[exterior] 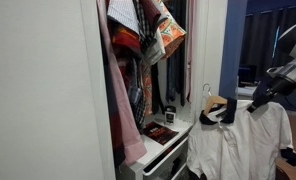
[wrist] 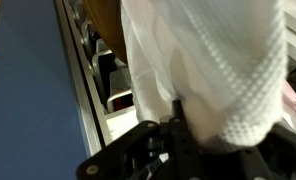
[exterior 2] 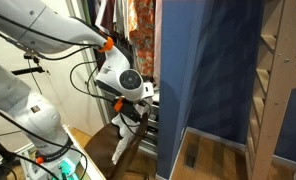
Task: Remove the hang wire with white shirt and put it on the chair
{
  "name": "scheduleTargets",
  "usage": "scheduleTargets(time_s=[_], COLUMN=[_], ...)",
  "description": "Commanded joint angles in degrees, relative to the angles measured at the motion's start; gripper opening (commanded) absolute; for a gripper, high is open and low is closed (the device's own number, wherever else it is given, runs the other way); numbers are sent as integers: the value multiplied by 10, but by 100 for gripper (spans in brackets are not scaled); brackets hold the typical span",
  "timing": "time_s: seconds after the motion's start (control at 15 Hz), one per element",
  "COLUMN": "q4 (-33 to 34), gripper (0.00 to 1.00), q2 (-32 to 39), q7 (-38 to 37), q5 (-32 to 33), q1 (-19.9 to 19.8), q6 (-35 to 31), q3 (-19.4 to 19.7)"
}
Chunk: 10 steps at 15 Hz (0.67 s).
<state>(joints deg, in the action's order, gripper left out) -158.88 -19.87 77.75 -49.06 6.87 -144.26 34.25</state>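
Note:
The cloth is still hanging from my fingers, so I should next lower my gripper toward the brown chair (exterior 2: 139, 162) below it and let go of the white shirt (exterior 2: 122, 146) there.
The white shirt (exterior: 238, 142) with dark collar and cuffs hangs on the tan hanger (exterior: 216, 103). Its thin metal hook (exterior: 205, 90) is free in the air, right of the closet opening. My gripper (exterior: 260, 95) is shut on the shirt's shoulder and holds it up. In an exterior view my gripper (exterior 2: 131, 108) is beside the closet with the white shirt (exterior 2: 122, 146) dangling below it. In the wrist view white fabric (wrist: 218, 60) fills the frame above my dark fingers (wrist: 180, 135). The brown chair stands just below my gripper.
The closet holds pink and patterned red garments (exterior: 138, 45) on the rail. A white drawer unit (exterior: 166, 152) stands below them with small items on top. A blue panel (exterior 2: 203, 70) and a wooden frame (exterior 2: 280, 70) stand close by.

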Motion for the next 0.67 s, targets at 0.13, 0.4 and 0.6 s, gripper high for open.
scheduleTargets(time_s=[0.13, 0.4, 0.6], q4=[0, 6, 11], gripper=[8, 2, 2], q2=[4, 49, 90], q7=[3, -12, -15], q5=[-1, -15, -29], q1=[1, 2, 7], q6=[-1, -6, -4], q3=[0, 11, 23])
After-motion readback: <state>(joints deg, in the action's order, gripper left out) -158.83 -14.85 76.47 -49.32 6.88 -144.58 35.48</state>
